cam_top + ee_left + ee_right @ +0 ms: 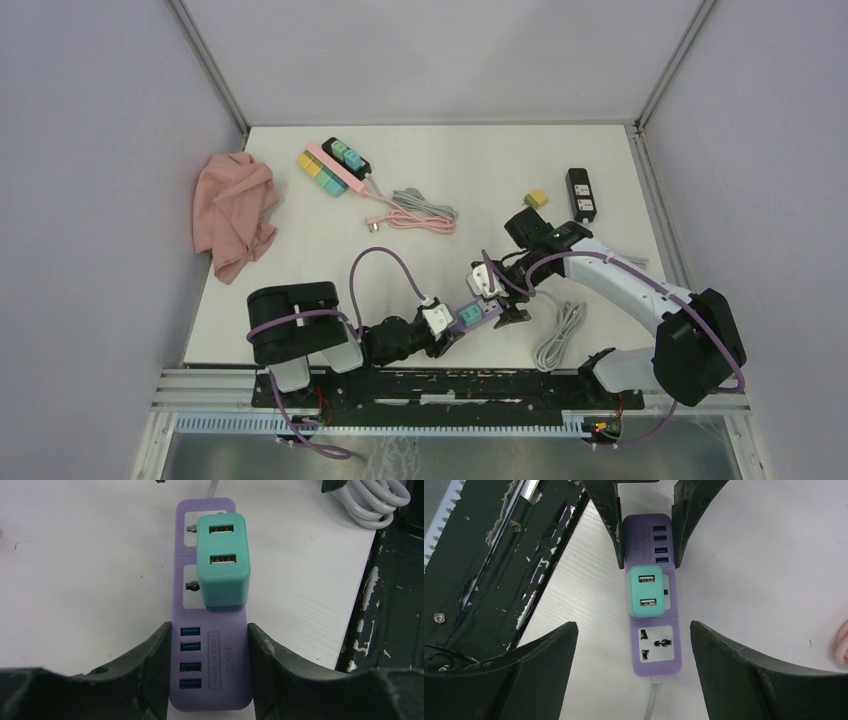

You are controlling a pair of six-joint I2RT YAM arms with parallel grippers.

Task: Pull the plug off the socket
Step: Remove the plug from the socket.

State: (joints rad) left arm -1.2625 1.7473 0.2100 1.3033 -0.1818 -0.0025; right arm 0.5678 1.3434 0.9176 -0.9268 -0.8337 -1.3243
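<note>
My right gripper should next move toward my left gripper. Then it should go down onto the long sides of the teal plug, closer to the USB end.
A purple socket strip lies near the table's front edge with a teal plug seated in its middle outlet. My left gripper is shut on the strip's USB end, its fingers pressed against both long sides. In the right wrist view the same plug sits on the socket strip. My right gripper hangs open over the strip's cord end, jaws well apart on either side and touching nothing. From above, both grippers, left and right, meet over the strip.
The strip's grey cord coils to the right. At the back lie a pink cloth, two more power strips with cables, a yellow block and a black device. A black rail borders the near edge.
</note>
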